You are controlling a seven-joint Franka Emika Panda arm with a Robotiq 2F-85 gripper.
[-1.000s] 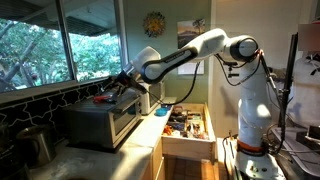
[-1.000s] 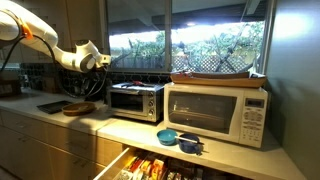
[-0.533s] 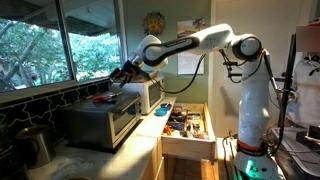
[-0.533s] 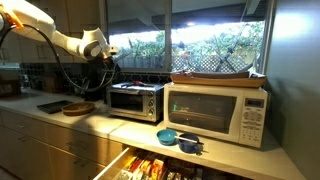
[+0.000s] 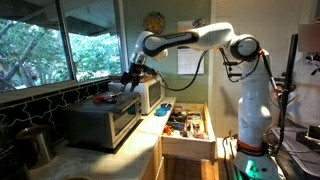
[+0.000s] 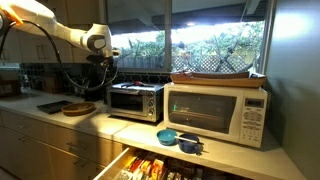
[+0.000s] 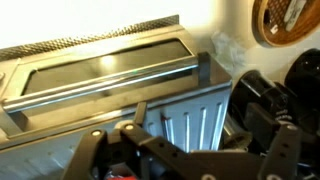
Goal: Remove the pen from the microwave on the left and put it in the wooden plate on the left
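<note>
My gripper moves down onto the silver toaster oven's ribbed top [image 5: 98,106] [image 7: 190,124] below it next and closes on the pen, as the fingers already stand apart and empty.
The silver toaster oven [image 5: 100,122] stands on the counter by the window and shows in both exterior views [image 6: 135,101]. In the wrist view I look down on its ribbed top [image 7: 195,125] and glass door. My gripper [image 5: 130,76] hangs just above the toaster oven's top [image 6: 104,70]. In the wrist view its fingers [image 7: 190,105] stand apart with nothing between them. The pen lies on the toaster oven's top. The wooden plate [image 6: 78,108] lies on the counter beside the toaster oven and shows at the wrist view's top corner [image 7: 290,20].
A flat red thing [image 5: 103,99] lies on the silver toaster oven's top. A cream-white microwave [image 6: 215,112] stands beside it with a tray on top. Blue bowls [image 6: 176,138] sit at the counter edge above an open drawer [image 5: 185,125]. The window is close behind.
My gripper has shifted from near the red thing toward the cream-white microwave's side, still above the toaster oven's top; the arm has straightened upward.
</note>
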